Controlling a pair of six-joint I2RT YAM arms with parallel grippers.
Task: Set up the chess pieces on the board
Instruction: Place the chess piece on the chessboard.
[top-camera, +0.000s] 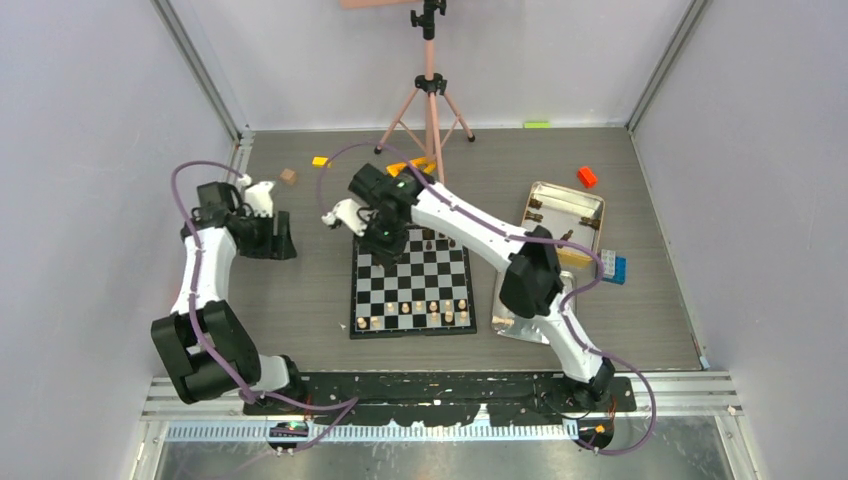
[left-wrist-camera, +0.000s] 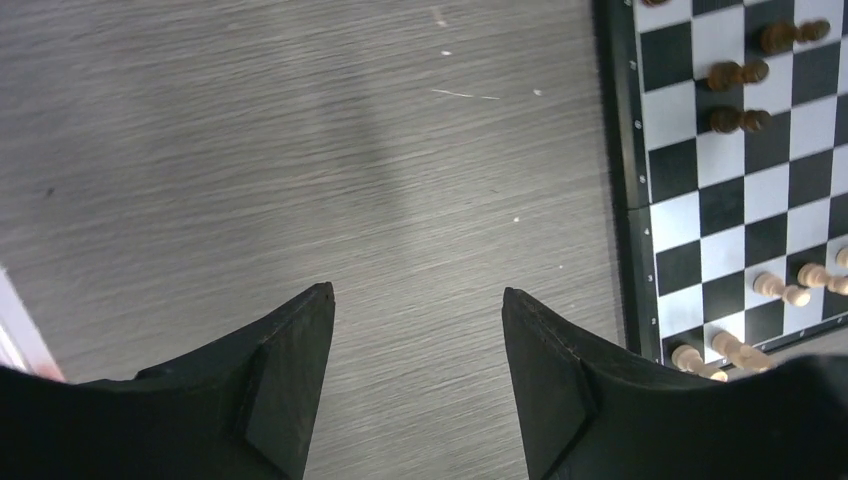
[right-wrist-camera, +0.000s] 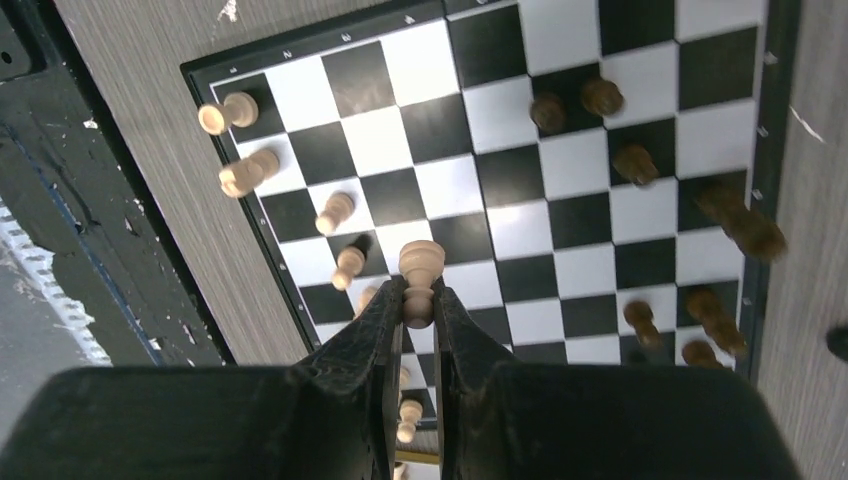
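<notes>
My right gripper will move back and down onto the black square (top-camera: 376, 309) beside the light row's end pawn to let go of the pawn, because that square is empty.
The black-and-white checkered board (top-camera: 420, 280) lies mid-table. Light tan chess pieces (top-camera: 415, 312) stand on its near rows and dark brown ones (top-camera: 440, 238) at its far edge. My right gripper (top-camera: 383, 240) hangs over the board's far left part, shut on a light tan pawn (right-wrist-camera: 420, 280) held by its head above the squares (right-wrist-camera: 520, 200). Light pieces (right-wrist-camera: 240, 170) and dark pieces (right-wrist-camera: 635, 160) show below it. My left gripper (left-wrist-camera: 418, 300) is open and empty over bare table left of the board (left-wrist-camera: 740, 180), also in the top view (top-camera: 270, 235).
A silver tray (top-camera: 566, 186) with more pieces sits right of the board; a tin corner (top-camera: 505, 322) shows under the right arm. Toy blocks lie around: orange (top-camera: 587, 177), blue (top-camera: 615, 268), yellow (top-camera: 320, 161), brown (top-camera: 288, 177). A tripod (top-camera: 430, 90) stands at the back.
</notes>
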